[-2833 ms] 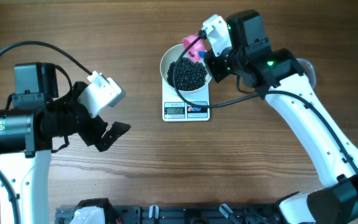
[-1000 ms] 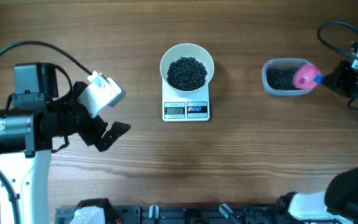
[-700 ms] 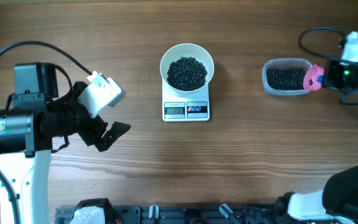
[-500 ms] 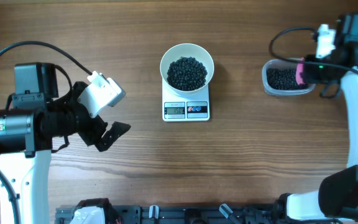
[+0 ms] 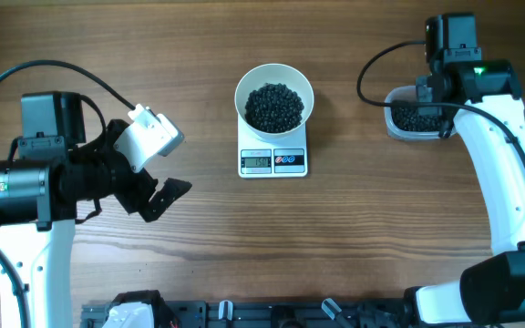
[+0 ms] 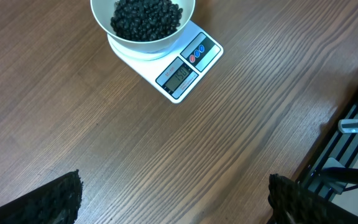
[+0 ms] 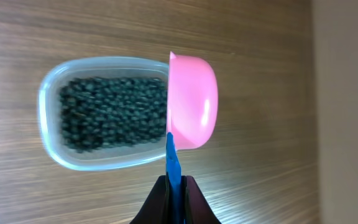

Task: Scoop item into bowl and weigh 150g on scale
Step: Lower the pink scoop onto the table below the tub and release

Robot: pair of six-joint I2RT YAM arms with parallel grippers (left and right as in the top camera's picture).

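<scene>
I will move my right gripper back and down onto the bare wood beside the scale and let go of the handle, because the display shows the wanted weight.
The white bowl (image 5: 274,80), heaped with black grains (image 5: 274,106), stands on the white scale (image 5: 273,160), whose display is lit. Both show in the left wrist view too: bowl (image 6: 188,15) and scale (image 6: 188,59). My left gripper (image 6: 176,205) hangs open over bare wood, left of and nearer than the scale, with nothing between its fingers. My right gripper (image 7: 174,186) is shut on the blue handle of a pink scoop (image 7: 192,102). The scoop is turned on its side over one end of a clear tub (image 7: 48,118) of grains (image 7: 110,112). Overhead, the right arm covers the scoop.
The clear tub (image 5: 399,123) sits to the right of the scale, partly under the right arm. A black rail (image 5: 244,314) runs along the table's front edge. The table's edge lies just beyond the scoop in the right wrist view.
The right arm carried the scoop from the bowl out to the far right, then swung back left over the tub, turning the scoop. The left arm has not moved.
</scene>
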